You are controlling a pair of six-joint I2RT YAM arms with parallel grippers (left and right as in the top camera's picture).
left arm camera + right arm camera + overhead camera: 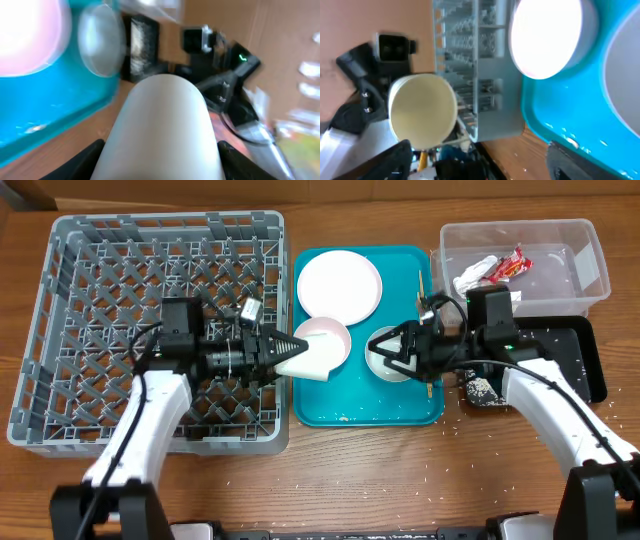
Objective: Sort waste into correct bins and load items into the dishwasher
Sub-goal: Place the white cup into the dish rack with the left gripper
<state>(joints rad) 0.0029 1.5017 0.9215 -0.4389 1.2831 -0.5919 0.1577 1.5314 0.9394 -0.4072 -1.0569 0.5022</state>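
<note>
The grey rack's near corner [244, 410] is empty, so my left gripper needs to swing back over it, turn its fingers downward and lower the cup there.
My left gripper [298, 353] is shut on a small white cup [312, 360], held sideways over the gap between the grey dish rack [70, 330] and the teal tray; in the left wrist view the cup [162, 115] fills the space between the fingers [160, 155]. My right gripper [392, 350] is open above a white bowl [383, 360]. A second white bowl [325, 335] and the round plate [340, 283] lie on the tray. Chopsticks [423, 300] lie along the tray's right side. The clear tub [590, 250] holds the red wrapper [511, 264] and the napkin [474, 276].
The teal tray [340, 405] sits between the rack and the bins. The black tray [580, 355] holds rice and brown scraps [482, 390]. Rice grains are scattered on the wooden table near the front. The right wrist view shows the cup [422, 107] end-on beside the rack's wall [485, 85].
</note>
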